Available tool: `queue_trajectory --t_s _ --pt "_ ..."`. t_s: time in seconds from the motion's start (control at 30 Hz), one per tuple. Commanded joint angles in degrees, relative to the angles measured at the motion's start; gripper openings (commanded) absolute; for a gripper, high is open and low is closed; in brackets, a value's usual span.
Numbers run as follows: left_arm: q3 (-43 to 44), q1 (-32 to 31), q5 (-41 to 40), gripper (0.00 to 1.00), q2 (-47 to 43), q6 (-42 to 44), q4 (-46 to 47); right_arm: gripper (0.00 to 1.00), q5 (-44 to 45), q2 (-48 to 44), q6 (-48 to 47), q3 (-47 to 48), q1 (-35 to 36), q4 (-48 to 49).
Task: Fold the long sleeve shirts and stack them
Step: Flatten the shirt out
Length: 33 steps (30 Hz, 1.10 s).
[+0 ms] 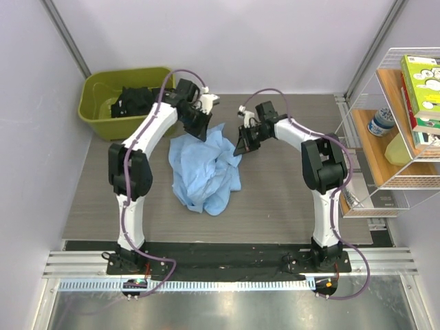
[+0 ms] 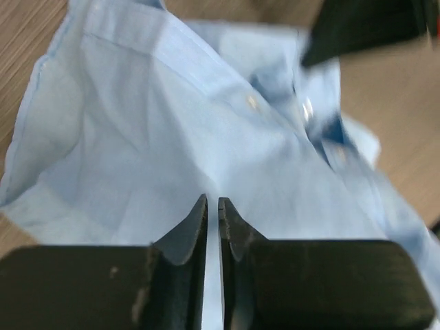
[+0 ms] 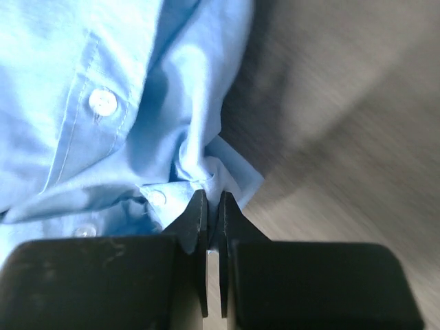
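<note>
Next my right gripper needs to draw back and toward the wire shelf to release the shirt's fold, since bare grey table lies to its right in the top view.
One light blue long sleeve shirt (image 1: 205,172) lies crumpled in the middle of the table, its button front showing in the left wrist view (image 2: 172,124) and the right wrist view (image 3: 82,82). My left gripper (image 1: 199,129) is at the shirt's far edge; its jaws (image 2: 212,201) are closed to a thin slit with blue cloth seen below through it. My right gripper (image 1: 245,143) is at the shirt's far right edge, shut (image 3: 213,196) on a bunched fold of the shirt beside a button. The right gripper's dark body shows at the top right of the left wrist view (image 2: 364,27).
A green bin (image 1: 93,103) at the far left corner holds a dark garment (image 1: 134,100). A wire shelf (image 1: 405,117) with boxes and a bottle stands off the table's right side. Bare grey wood-grain table (image 1: 289,199) surrounds the shirt.
</note>
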Motion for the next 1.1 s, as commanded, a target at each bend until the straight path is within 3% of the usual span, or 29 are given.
queue_trajectory --t_s 0.0,0.07,0.13,0.2,0.27,0.33,0.37,0.4,0.47,0.53,0.57,0.6,0.63,0.73,1.07 --pt "-1.4 4.9 12.0 0.05 -15.6 8.8 -8.8 0.01 -1.7 -4.1 -2.7 10.5 -6.5 -6.2" --pt "-8.4 5.8 15.1 0.02 -24.3 15.7 -13.3 0.01 -2.0 -5.4 -5.7 14.6 -9.5 -9.7" --pt "-14.9 4.7 16.4 0.02 -33.1 29.9 -22.1 0.01 -2.4 -7.8 -8.4 16.4 -11.3 -15.1" --pt "-28.0 2.2 14.6 0.00 -38.9 36.2 -24.5 0.01 -2.3 -9.7 -15.3 16.9 -11.4 -21.6" --pt "-38.2 -0.3 13.4 0.01 -45.1 34.9 -24.0 0.01 -0.8 -12.6 -20.5 14.8 -11.1 -25.8" --pt "-41.9 -0.4 12.4 0.10 -47.5 24.7 -13.8 0.01 0.4 -15.1 -27.2 12.0 -10.7 -31.3" --pt "-42.7 -0.3 11.6 0.33 -47.7 20.1 -8.7 0.01 0.8 -15.8 -28.9 9.0 -10.7 -32.9" --pt "-42.5 -0.3 10.9 0.42 -47.0 16.5 -4.5 0.01 1.7 -16.8 -31.1 7.3 -10.4 -34.9" --pt "-40.6 -0.3 8.4 0.65 -42.2 5.0 9.3 0.01 2.2 -19.8 -31.8 2.3 -9.3 -35.0" --pt "-33.5 -0.3 7.5 0.72 -37.0 -3.7 15.2 0.01 2.8 -21.4 -31.4 -0.3 -8.0 -33.6" --pt "-30.2 -0.6 7.6 0.94 -33.1 -5.8 17.9 0.01 3.5 -22.7 -31.2 -2.1 -6.5 -32.7" --pt "-26.7 -1.0 7.4 0.99 -26.6 -7.9 18.4 0.01 4.1 -23.2 -30.7 -2.9 -5.8 -32.1" --pt "-18.8 -2.0 6.6 1.00 -23.0 -9.3 18.5 0.01 4.5 -23.7 -29.7 -3.6 -5.5 -31.7" --pt "-8.1 -5.7 4.6 1.00 -13.1 -10.7 18.0 0.01 4.8 -25.7 -27.3 -6.6 -5.0 -30.1" --pt "4.6 -13.8 -2.2 0.98 3.7 -6.7 13.9 0.01 7.7 -33.6 -21.4 -15.8 -8.0 -25.8"
